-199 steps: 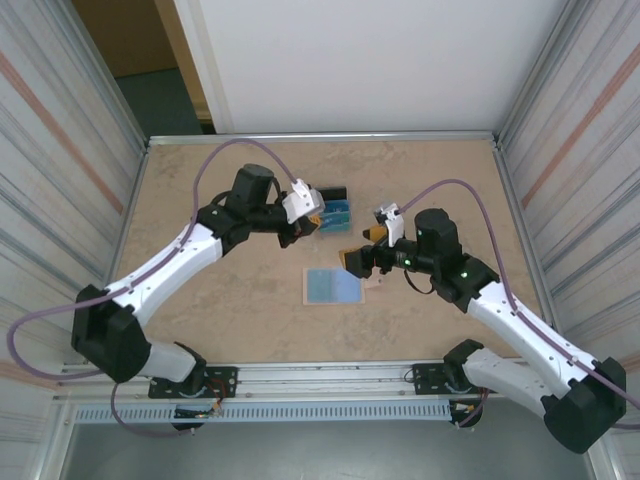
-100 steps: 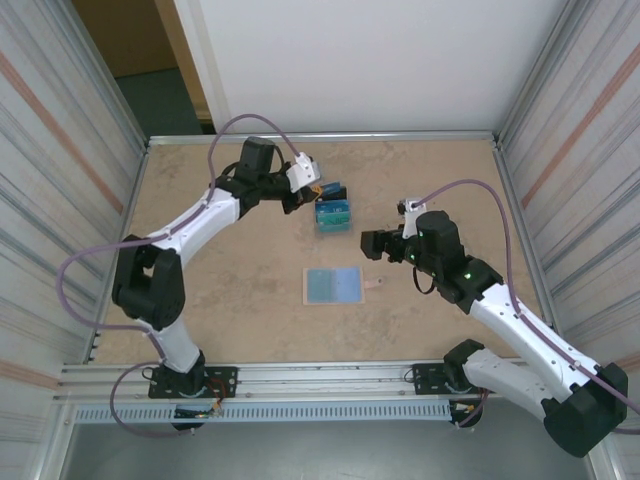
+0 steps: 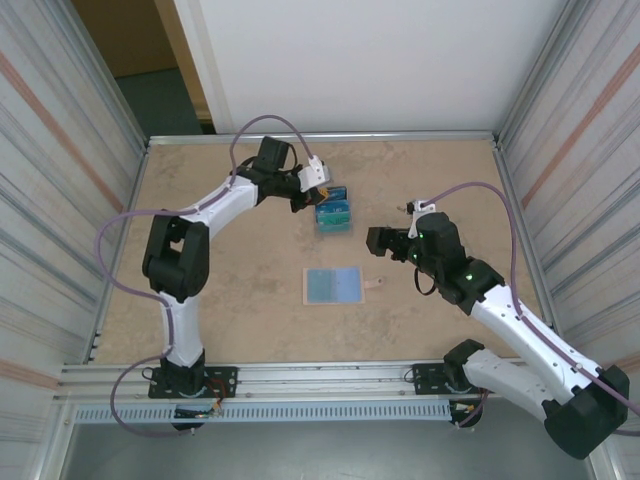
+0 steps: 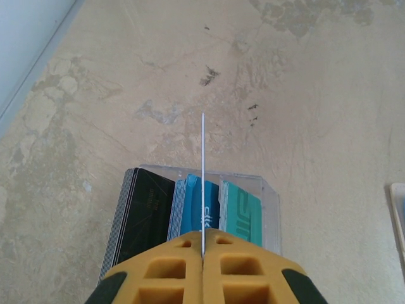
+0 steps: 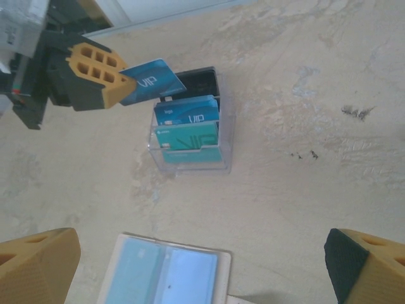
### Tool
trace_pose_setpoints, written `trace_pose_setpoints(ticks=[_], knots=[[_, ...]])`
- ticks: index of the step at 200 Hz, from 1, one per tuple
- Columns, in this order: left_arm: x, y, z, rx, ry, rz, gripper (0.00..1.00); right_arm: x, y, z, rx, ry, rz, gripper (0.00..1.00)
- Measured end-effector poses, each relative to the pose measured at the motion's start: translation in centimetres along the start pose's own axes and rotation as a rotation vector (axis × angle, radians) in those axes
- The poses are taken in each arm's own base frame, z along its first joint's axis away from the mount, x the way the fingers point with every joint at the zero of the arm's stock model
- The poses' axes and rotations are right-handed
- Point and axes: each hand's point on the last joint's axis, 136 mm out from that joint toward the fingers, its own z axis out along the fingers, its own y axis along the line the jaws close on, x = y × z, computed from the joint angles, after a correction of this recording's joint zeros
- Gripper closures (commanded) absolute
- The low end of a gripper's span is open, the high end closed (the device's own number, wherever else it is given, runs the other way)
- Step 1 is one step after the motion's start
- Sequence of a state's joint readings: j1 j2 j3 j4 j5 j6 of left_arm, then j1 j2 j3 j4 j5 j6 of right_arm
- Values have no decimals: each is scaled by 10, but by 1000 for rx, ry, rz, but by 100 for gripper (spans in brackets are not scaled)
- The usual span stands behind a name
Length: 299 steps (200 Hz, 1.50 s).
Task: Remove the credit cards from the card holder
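My left gripper lowers the blue credit card into the clear box's middle slot [image 3: 332, 207] [image 4: 212, 206] next and releases it, since the matching blue cards already stand there.
The card holder [image 3: 333, 286] lies open and flat on the table, tan outside with a pale blue lining, its snap tab [image 3: 375, 284] pointing right; it is also low in the right wrist view [image 5: 166, 272]. My left gripper [image 3: 306, 198] is shut on a blue credit card [image 5: 152, 81], seen edge-on [image 4: 202, 164] between the yellow fingers [image 4: 240, 266], just above a clear plastic box [image 3: 334, 214] holding black, blue and teal cards [image 5: 188, 130]. My right gripper [image 3: 378, 240] hangs open and empty above the table, right of the wallet.
Metal rails [image 3: 320, 138] and corrugated walls border the beige table. The clear box [image 4: 269, 202] stands upright in the back middle. Bare tabletop [image 3: 220, 290] stretches to the left and front of the wallet.
My right gripper has left the wallet's right edge and drawn back to the right. My left gripper carried the blue card back over the clear box.
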<state>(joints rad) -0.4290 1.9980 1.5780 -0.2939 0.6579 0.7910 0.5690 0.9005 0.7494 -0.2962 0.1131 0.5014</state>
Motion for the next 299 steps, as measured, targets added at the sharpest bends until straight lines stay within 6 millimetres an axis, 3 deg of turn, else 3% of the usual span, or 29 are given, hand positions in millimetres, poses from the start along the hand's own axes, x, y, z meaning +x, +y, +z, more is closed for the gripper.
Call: trace_pose_setpoints(ticks=[121,153,271,299], knots=[[23,5,23,22,60,-10,100,5,-6,1,30,13,10,1],[40,3,36,36,91,-22,100,7,-7,1,33,20,9,1],[34,2,45,37,89,4,100,18,-8,7,40,51,7,1],[34,5,46,32,85,8,92,20,-6,7,35,58,3,1]])
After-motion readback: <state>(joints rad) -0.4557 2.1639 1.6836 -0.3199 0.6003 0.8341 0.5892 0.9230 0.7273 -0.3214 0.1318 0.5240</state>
